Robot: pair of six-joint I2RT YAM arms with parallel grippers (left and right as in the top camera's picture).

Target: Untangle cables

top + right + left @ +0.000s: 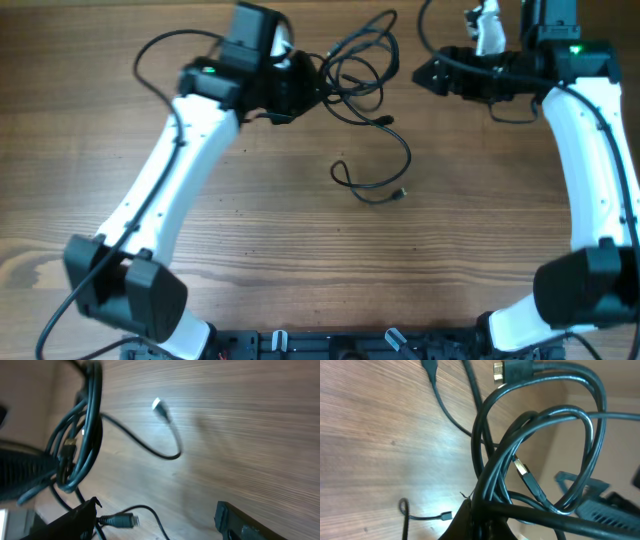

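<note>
The cords cross in loops. So my left gripper should next pull its cords to the left in the overhead view, away from the heap [80, 435], and let go over the bare wood.
The cables [355, 72] are a bunch of thin black cords at the far middle of the table. One loose cord trails toward me and ends in a small plug [401, 193]. My left gripper [305, 90] is shut on the bunch's left side. In the left wrist view the cords [530, 455] loop up out of the jaws [487, 520]. My right gripper [425, 75] is open just right of the bunch. In the right wrist view a plug end [122, 521] lies between its spread fingers [155, 522], near the left one. The bunch [80, 435] hangs further left.
The wooden table [300, 250] carries only the cords. A white part of the right arm [487, 28] sits at the far edge. Thicker black wires run along both white arms. A second plug [159, 406] lies on the wood ahead of the right gripper.
</note>
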